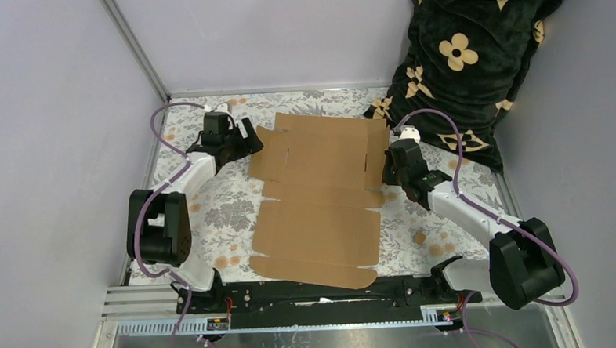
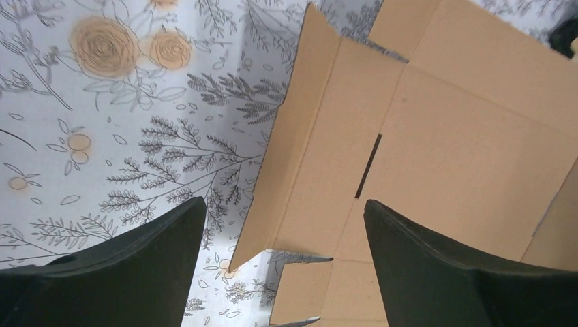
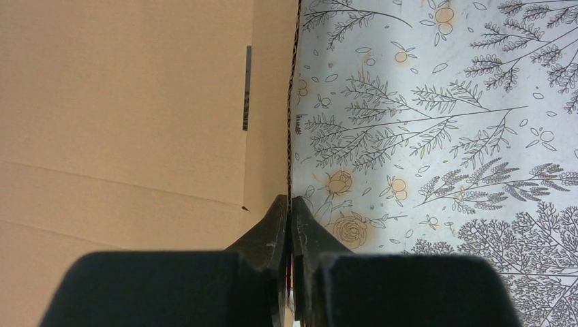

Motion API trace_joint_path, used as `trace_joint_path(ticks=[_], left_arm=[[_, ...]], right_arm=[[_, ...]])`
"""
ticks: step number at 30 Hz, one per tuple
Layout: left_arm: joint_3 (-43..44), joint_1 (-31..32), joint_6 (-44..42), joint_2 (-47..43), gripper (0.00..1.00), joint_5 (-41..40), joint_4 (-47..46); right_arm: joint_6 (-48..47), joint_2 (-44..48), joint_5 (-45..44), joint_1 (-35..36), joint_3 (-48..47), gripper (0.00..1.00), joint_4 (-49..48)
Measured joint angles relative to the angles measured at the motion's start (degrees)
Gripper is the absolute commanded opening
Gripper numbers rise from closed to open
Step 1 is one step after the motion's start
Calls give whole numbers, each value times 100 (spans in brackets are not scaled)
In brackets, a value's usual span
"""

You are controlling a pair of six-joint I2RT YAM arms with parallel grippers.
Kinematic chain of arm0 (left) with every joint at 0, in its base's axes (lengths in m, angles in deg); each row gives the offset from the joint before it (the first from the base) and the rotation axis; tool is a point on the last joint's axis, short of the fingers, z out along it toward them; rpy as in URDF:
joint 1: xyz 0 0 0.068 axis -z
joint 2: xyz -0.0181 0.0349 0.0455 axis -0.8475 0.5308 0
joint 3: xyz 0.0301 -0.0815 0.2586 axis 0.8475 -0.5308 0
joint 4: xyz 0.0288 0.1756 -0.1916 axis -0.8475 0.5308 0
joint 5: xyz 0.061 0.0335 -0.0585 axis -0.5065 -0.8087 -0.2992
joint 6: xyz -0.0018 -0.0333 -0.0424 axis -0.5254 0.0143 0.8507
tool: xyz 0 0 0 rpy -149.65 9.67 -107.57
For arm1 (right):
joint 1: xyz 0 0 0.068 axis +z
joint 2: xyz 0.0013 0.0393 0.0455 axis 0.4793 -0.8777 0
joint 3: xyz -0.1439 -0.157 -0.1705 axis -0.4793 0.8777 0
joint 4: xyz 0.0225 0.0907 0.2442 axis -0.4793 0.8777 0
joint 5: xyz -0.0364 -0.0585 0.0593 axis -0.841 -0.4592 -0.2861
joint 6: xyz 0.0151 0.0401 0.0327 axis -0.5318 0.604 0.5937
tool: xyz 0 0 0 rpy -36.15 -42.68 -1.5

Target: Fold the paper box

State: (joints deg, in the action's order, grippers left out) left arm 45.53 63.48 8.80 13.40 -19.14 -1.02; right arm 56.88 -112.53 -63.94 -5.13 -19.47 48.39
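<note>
The sheet is skewed, so my right gripper should next draw its flap back a little toward my base to straighten the sheet and release it there.
The paper box [image 1: 318, 197] is a brown die-cut cardboard sheet lying mostly flat on the floral table cover. Its far right side flap [image 1: 376, 157] stands upright. My right gripper [image 1: 388, 169] is shut on that flap's edge; the corrugated edge [image 3: 293, 122] runs straight up from between the closed fingers [image 3: 275, 225]. My left gripper [image 1: 250, 137] is open and empty at the sheet's far left. It hovers over the left side flap [image 2: 286, 157], which is tilted up, and a slit [image 2: 369, 165] shows between the fingers.
A black blanket with tan flower prints [image 1: 472, 57] is heaped at the back right corner. Grey walls and a metal frame post [image 1: 139, 52] bound the left and back. The black arm rail [image 1: 326, 295] runs along the near edge.
</note>
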Motion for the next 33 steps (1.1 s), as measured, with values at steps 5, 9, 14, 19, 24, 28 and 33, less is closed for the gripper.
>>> trace_joint_path(ticks=[5, 9, 14, 19, 24, 28, 33], left_arm=[[-76, 44, -2, 216, 91, 74, -57], [-76, 63, 2, 422, 90, 83, -142], [-66, 118, 4, 728, 81, 81, -186], [-11, 275, 35, 997, 55, 79, -201], [33, 485, 26, 1014, 34, 11, -236], [33, 614, 2, 933, 26, -138, -234], [-28, 750, 2, 660, 22, -437, -256]], right_arm=[[2, 0, 138, -63, 11, 0, -4], [4, -2, 232, -98, 33, 0, -63], [4, -63, 350, -109, 33, 0, -170], [7, -101, 439, -114, 46, 0, -208], [2, -101, 448, -118, 46, 0, -219], [-2, -101, 450, -129, 46, 0, -212], [-22, -101, 450, -184, 31, 0, -203]])
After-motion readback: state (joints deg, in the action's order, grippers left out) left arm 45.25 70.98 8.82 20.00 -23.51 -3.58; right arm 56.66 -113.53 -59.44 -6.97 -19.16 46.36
